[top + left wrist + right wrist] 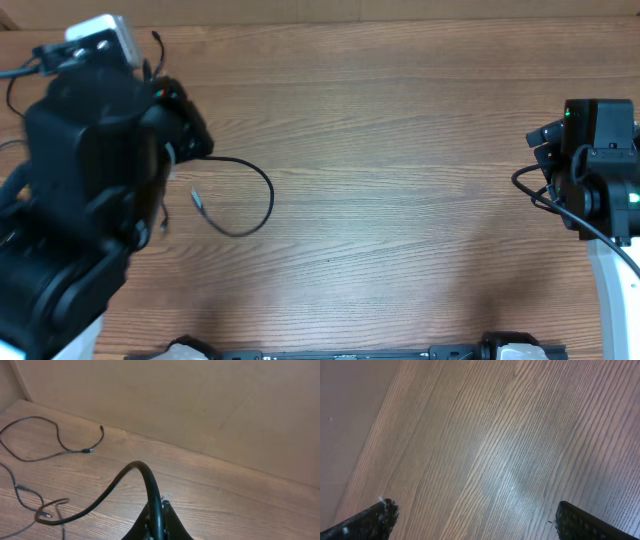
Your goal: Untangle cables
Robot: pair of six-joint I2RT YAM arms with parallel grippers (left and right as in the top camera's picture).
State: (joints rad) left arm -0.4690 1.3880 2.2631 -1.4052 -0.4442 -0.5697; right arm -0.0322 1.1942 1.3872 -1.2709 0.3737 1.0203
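Observation:
My left gripper needs to go down and across next and release the cable on the bare wood, because that spot is below it and to its right in the overhead view.
My left gripper (158, 522) is shut on a black cable (139, 465) that arches up from the jaws and drops left to the table. From above, that cable (268, 190) loops right of the left gripper (196, 140) and ends in a small plug (197, 198). A second thin cable (50, 435) lies loose at the far left, and a third (24, 494) curls nearer. My right gripper (482, 520) is open over bare wood with nothing between its fingers (375, 520). In the overhead view it (542, 145) sits at the far right.
The wooden table (400, 200) meets a plain wall (200, 405) behind the left gripper. The bulky left arm (80, 190) hides most of the cables from above. Dark fixtures (350, 353) line the front edge.

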